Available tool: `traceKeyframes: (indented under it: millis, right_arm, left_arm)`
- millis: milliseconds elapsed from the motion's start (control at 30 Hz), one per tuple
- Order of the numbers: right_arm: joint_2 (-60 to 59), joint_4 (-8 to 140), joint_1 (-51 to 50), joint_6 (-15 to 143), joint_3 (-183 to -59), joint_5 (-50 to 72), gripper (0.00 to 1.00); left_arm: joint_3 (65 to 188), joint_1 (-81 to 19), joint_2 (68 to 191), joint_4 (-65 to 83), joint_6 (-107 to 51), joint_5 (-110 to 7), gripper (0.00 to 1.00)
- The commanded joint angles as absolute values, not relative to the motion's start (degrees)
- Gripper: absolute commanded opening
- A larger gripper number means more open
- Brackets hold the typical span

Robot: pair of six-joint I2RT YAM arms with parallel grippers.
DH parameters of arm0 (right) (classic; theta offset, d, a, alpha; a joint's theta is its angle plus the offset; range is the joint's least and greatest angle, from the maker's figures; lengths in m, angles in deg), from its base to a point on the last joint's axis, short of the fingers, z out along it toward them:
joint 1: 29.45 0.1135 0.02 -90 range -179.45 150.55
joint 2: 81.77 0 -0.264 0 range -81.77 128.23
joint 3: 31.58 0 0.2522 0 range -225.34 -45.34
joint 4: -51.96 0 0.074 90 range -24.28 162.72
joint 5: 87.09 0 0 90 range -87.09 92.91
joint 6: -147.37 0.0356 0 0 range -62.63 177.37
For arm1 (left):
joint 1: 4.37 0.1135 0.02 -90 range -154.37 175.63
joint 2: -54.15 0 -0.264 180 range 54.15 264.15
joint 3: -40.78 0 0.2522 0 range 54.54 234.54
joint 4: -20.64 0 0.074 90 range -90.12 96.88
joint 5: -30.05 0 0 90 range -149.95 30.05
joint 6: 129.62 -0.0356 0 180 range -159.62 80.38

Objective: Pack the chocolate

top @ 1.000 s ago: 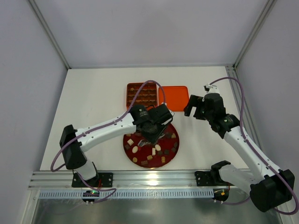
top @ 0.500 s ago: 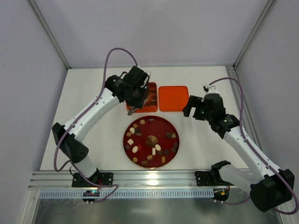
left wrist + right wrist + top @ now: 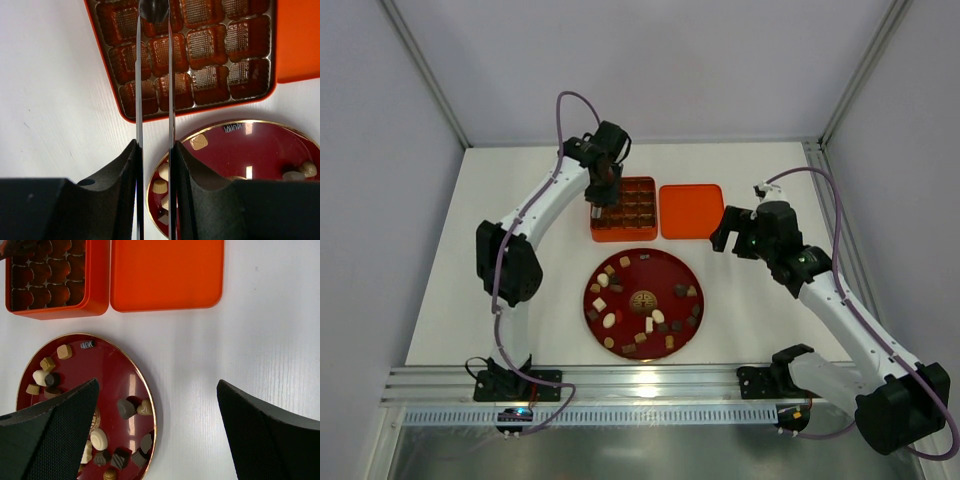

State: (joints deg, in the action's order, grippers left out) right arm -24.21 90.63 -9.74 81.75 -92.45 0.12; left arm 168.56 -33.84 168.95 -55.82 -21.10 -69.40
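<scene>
The robot will move its left gripper slightly outward and let go of the dark chocolate in a section at the box's far side, since that section is outward of the gripper's fingers.
My left gripper (image 3: 598, 206) reaches over the orange compartment box (image 3: 595, 235). In the left wrist view its long thin blades (image 3: 153, 14) are shut on a dark chocolate piece (image 3: 154, 9), held over a compartment near the box's far side (image 3: 210, 106). Several loose chocolates (image 3: 648, 323), dark, tan and cream, lie on the round red plate (image 3: 665, 270); they also show in the right wrist view (image 3: 125, 407). My right gripper (image 3: 730, 233) is open and empty; it hovers right of the plate (image 3: 100, 370), its fingers spread wide (image 3: 157, 385).
The box's orange lid (image 3: 691, 210) lies flat right of the box, also seen in the right wrist view (image 3: 165, 272). The box's brown compartments (image 3: 45, 275) look empty. The aluminium rail (image 3: 640, 385) runs along the near table edge.
My left arm lifted off the plate and swung back and left to the box, carrying a dark chocolate piece. The right arm has hardly moved.
</scene>
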Motion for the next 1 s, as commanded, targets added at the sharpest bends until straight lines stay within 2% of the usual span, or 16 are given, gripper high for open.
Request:
traceKeyframes:
  millis: [0,967]
  right_arm:
    - [-25.87,89.71,-9.94,82.15,-92.01,0.36,1.00]
    - [-26.05,89.89,-9.85,82.15,-91.83,1.15,1.00]
  left_arm:
    - [172.75,-33.02,168.93,-53.41,-22.39,-70.14,0.25]
    - [178.65,-31.61,175.35,-53.94,-23.62,-71.37,0.31]
